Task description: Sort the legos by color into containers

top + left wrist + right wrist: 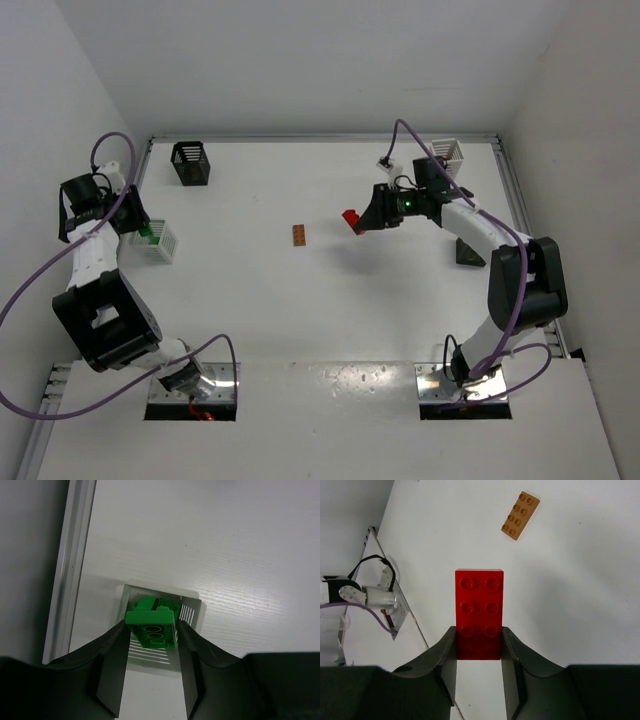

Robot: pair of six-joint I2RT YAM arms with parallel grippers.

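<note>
The far white container (447, 152) is outward of the robot's right gripper, to the right in the top view, so the gripper will next swing outward and go down to let go of the red lego.
My left gripper (151, 626) is shut on a green lego (150, 617), held just over a white mesh container (192, 611) by the table's left edge. More green pieces (162, 605) lie inside that container. The top view shows the same white container (162, 244) under the left gripper (138, 230). My right gripper (478, 632) is shut on a red lego (479, 600) and holds it above the table, right of centre (351, 218). An orange-brown lego (300, 235) lies flat mid-table, also visible in the right wrist view (520, 515).
A black container (190, 163) stands at the back left and a white container (447, 154) at the back right. A dark container (468, 252) sits beside the right arm's forearm. A raised rail (70, 565) borders the table's left edge.
</note>
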